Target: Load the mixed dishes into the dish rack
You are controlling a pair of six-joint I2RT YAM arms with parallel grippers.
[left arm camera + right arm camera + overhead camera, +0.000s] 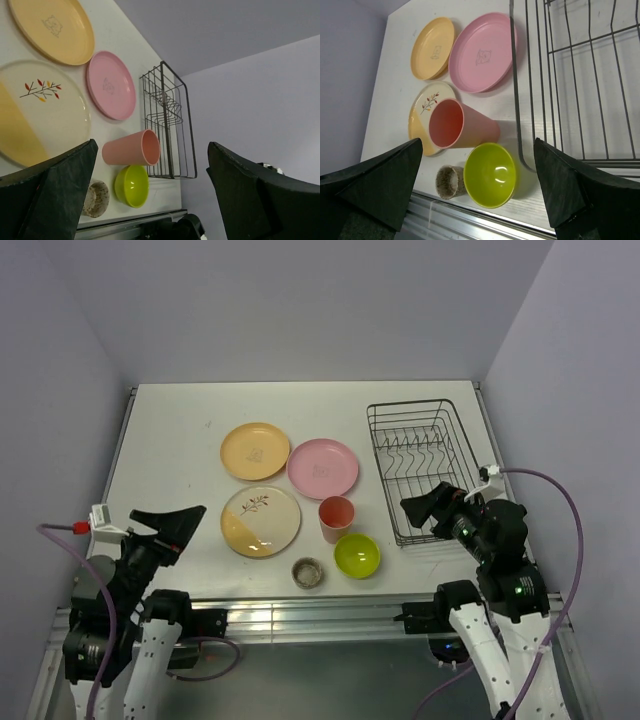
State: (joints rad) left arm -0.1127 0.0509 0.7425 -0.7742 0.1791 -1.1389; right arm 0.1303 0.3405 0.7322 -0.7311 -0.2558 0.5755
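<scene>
I will next move my right gripper down and left in the top view, onto the green bowl's rack-side rim [379, 557], as the cup [336, 518] crowds the bowl's far edge.
The orange plate [254, 451], pink plate [323, 468] and cream-and-yellow twig plate [261, 521] lie flat mid-table. The pink cup [336, 518] stands upright, with the lime-green bowl [357, 555] and the small speckled grey bowl [308, 572] near the front edge. The dark wire dish rack [420, 465] stands at the right and holds nothing. My left gripper [178, 528] is open and empty, raised left of the twig plate. My right gripper [422, 512] is open and empty, above the rack's near left corner. The cup [462, 125] and the green bowl [491, 174] show between my right fingers.
The table [180, 430] has walls close on the left, back and right. A metal rail [300, 615] runs along its front edge. Bare table surface lies behind the plates and at the left.
</scene>
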